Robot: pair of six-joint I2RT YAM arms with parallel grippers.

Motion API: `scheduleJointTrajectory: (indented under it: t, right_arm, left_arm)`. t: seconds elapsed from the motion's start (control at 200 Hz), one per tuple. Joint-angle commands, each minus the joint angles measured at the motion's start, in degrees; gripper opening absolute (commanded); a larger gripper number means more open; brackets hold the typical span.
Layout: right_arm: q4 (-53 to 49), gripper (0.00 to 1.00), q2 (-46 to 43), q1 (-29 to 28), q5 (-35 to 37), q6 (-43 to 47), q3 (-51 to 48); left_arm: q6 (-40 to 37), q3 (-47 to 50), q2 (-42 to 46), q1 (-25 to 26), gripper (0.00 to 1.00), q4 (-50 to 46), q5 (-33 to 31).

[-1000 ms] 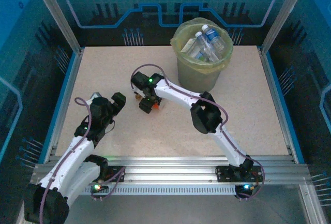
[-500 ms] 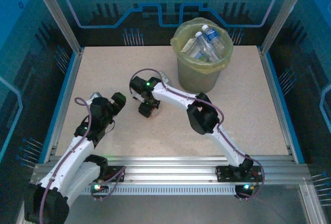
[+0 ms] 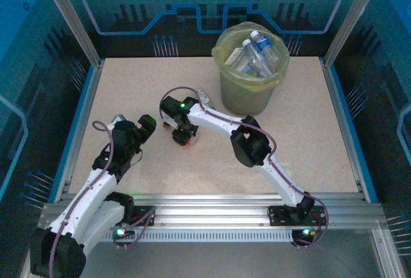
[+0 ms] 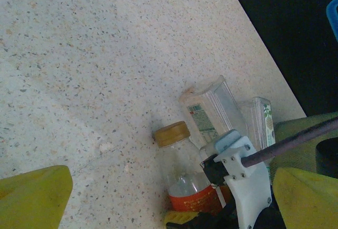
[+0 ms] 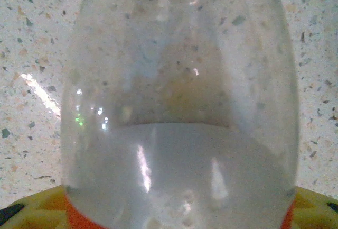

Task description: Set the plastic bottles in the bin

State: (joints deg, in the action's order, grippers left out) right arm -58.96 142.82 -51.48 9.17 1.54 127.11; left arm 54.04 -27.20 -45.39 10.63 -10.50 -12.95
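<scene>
I will lift my right gripper's bottle outward over the bin's opening (image 3: 249, 58) to release it, since the bin's rim is above the tabletop.
A clear plastic bottle (image 4: 182, 168) with a gold cap and an orange label lies on the table left of centre. My right gripper (image 3: 182, 137) is down over it. In the right wrist view the bottle (image 5: 179, 107) takes up nearly the whole frame, and the yellow fingers (image 5: 31, 205) press against its labelled end on both sides. My left gripper (image 3: 146, 124) hovers open a little to the left, its yellow fingers (image 4: 31, 197) wide apart and holding nothing. The bin (image 3: 249, 92), lined with a yellow-green bag, stands at the back right with several bottles (image 3: 262, 50) inside.
A ridged clear container (image 4: 211, 107) with a green-and-white label lies just beyond the gripped bottle, with another (image 4: 262, 117) beside it. Blue rails and metal posts border the speckled tabletop (image 3: 128, 92). The right arm's elbow (image 3: 250, 146) stands between these things and the near edge.
My right gripper has sunk a little toward the near left onto the orange-label bottle and drawn its fingers in against it. The left arm has not moved.
</scene>
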Motion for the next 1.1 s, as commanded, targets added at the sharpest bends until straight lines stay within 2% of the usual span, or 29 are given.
scheduleJointTrajectory:
  t: [0.0,0.29,0.515,0.7,0.905,1.096]
  right_arm:
    - [-2.04,0.42,-5.34,-1.33,0.56,-0.53,0.51]
    - [-4.12,0.38,-19.75,0.30,1.44,-0.36,3.13]
    - [-4.10,0.37,-28.28,6.07,-0.24,1.35,9.24]
    - [-3.43,0.37,-30.11,13.69,-1.67,1.17,13.86]
    - [-1.38,0.38,-30.03,22.91,-7.40,-1.81,15.09]
    - [-1.01,0.39,-27.82,27.67,-8.33,-3.75,15.40]
  left_arm:
    - [-0.19,0.27,1.26,-0.57,0.99,-1.71,-2.12]
    - [0.48,1.71,4.60,-0.53,0.99,-1.78,-4.11]
    - [0.92,1.85,4.52,-0.53,0.99,-1.34,-3.41]
    - [0.88,1.76,4.43,-0.57,0.99,-1.10,-3.05]
    - [0.64,1.41,4.34,-0.53,0.99,-1.01,-2.44]
    - [0.51,1.25,4.17,-0.53,0.99,-1.10,-2.17]
